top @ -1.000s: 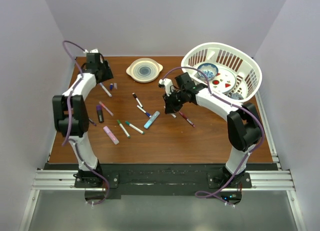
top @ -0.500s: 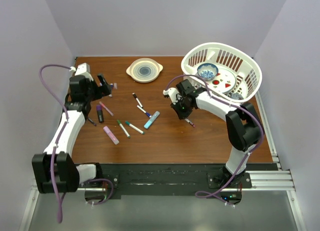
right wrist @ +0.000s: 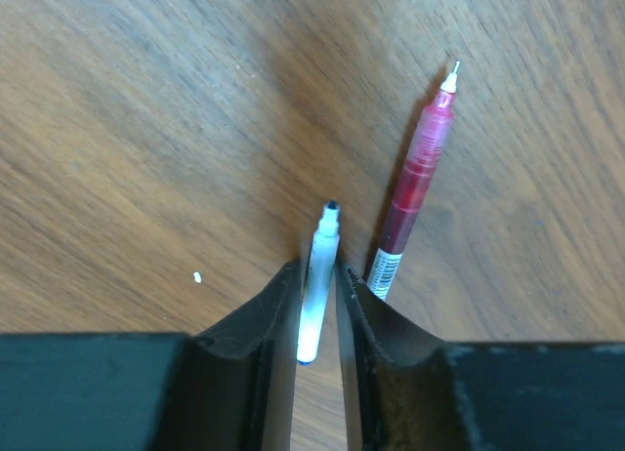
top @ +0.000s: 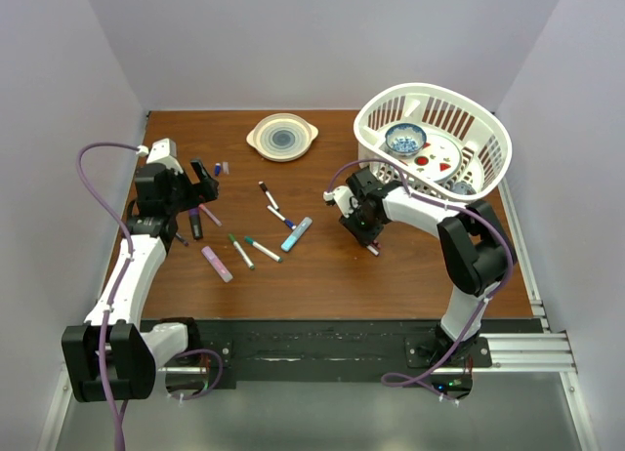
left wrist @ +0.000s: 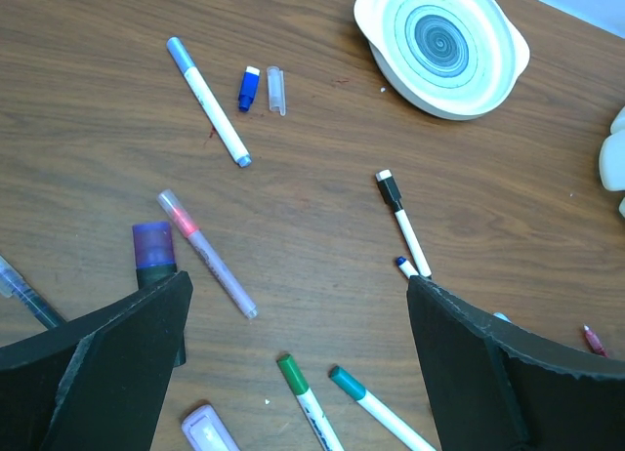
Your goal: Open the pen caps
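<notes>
The white marker's light blue cap is still on, so the robot's left gripper will next go down, outward and to the left in the wrist view, and close on the cap.
Several thin markers lie on the brown table (top: 322,275). In the left wrist view I see a green cap (left wrist: 291,373), a teal cap (left wrist: 349,383), a black cap (left wrist: 389,187) and a purple cap (left wrist: 153,244), all on their markers. A loose blue cap (left wrist: 248,88) and a loose clear cap (left wrist: 276,90) lie beside a white marker (left wrist: 210,104). My left gripper (left wrist: 298,290) is open and empty above them (top: 203,178). My right gripper (right wrist: 317,270), low over the table (top: 366,226), is shut on an uncapped white marker barrel (right wrist: 320,251), dark tip bare. A red pen (right wrist: 415,187) lies next to it.
A cream plate (top: 282,137) sits at the back centre. A white basket (top: 435,139) with a bowl and plates stands at the back right, close to the right arm. A lilac block (top: 217,264) and a light blue highlighter (top: 297,233) lie among the markers.
My left arm has pulled back from the far left, and its gripper now hangs over the marker group. My right gripper has moved right and nearer, down beside the red pen.
</notes>
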Controlling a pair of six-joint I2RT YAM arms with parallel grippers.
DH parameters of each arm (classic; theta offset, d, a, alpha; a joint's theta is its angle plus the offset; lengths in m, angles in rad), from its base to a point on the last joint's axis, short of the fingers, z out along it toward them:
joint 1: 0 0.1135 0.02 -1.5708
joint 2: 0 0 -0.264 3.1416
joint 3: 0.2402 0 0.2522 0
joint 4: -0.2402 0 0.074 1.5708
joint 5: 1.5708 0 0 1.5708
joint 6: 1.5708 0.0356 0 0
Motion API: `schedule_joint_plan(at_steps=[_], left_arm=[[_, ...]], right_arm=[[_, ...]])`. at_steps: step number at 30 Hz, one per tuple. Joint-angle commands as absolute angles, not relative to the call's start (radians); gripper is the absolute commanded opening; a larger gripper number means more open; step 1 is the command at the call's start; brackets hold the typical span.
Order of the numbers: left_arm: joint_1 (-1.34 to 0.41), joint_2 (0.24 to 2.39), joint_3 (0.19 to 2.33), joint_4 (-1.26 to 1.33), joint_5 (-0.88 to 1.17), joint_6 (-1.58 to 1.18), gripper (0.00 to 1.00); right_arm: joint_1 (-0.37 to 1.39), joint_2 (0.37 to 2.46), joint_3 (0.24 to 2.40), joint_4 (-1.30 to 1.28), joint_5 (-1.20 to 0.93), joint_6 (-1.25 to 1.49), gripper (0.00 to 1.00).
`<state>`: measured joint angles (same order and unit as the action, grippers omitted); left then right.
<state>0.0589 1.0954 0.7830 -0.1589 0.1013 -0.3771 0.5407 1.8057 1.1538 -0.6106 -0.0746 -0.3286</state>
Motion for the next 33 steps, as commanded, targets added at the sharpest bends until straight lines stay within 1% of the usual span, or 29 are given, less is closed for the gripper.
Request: schedule_joint_plan(at_steps=[1,5,11,15,17,18,19,20,21,22,23,26,27,28,29,33], left_arm=[[0.069,1.088,0.779,-0.133,0.118,-0.36,0.98],[0.069,1.095,0.779,-0.133,0.12,-0.365,0.98],[0.077,1.127,0.782,-0.118,0.13,-0.393,0.98],[0.121,1.218,0.793,-0.084,0.19,-0.465,0.97],[0.153,1.274,0.817,-0.071,0.216,-0.532,0.95],[0.161,1.343,0.836,-0.072,0.213,-0.551,0.93],[0.161,1.383,0.892,-0.096,0.207,-0.577,0.9],[0.161,1.469,0.926,-0.109,0.203,-0.584,0.88],[0.163,1.511,0.963,-0.123,0.198,-0.591,0.85],[0.16,1.553,1.038,-0.159,0.178,-0.598,0.83],[0.16,1.63,1.076,-0.178,0.137,-0.603,0.82],[0.158,1.771,1.224,-0.262,0.019,-0.617,0.8],[0.158,1.804,1.261,-0.285,0.003,-0.62,0.79],[0.158,1.836,1.326,-0.326,-0.036,-0.624,0.75],[0.16,1.892,1.357,-0.345,-0.064,-0.627,0.74],[0.153,2.002,1.515,-0.413,-0.104,-0.624,0.66]], right_arm=[[0.538,1.776,1.169,-0.592,-0.051,-0.339,0.29],[0.538,1.766,1.173,-0.594,-0.045,-0.341,0.28],[0.534,1.692,1.177,-0.6,-0.066,-0.356,0.28],[0.519,1.622,1.175,-0.606,-0.146,-0.371,0.29],[0.512,1.583,1.172,-0.612,-0.202,-0.382,0.29],[0.512,1.574,1.172,-0.615,-0.219,-0.385,0.3],[0.511,1.551,1.17,-0.615,-0.238,-0.391,0.3],[0.511,1.543,1.17,-0.618,-0.258,-0.394,0.31],[0.512,1.539,1.172,-0.618,-0.265,-0.394,0.31],[0.511,1.531,1.172,-0.621,-0.271,-0.396,0.31],[0.512,1.526,1.173,-0.623,-0.284,-0.396,0.31],[0.511,1.514,1.172,-0.626,-0.296,-0.399,0.31],[0.511,1.511,1.173,-0.626,-0.307,-0.399,0.31],[0.509,1.508,1.172,-0.626,-0.31,-0.399,0.31],[0.511,1.506,1.172,-0.626,-0.313,-0.399,0.31],[0.509,1.497,1.17,-0.626,-0.325,-0.4,0.32]])
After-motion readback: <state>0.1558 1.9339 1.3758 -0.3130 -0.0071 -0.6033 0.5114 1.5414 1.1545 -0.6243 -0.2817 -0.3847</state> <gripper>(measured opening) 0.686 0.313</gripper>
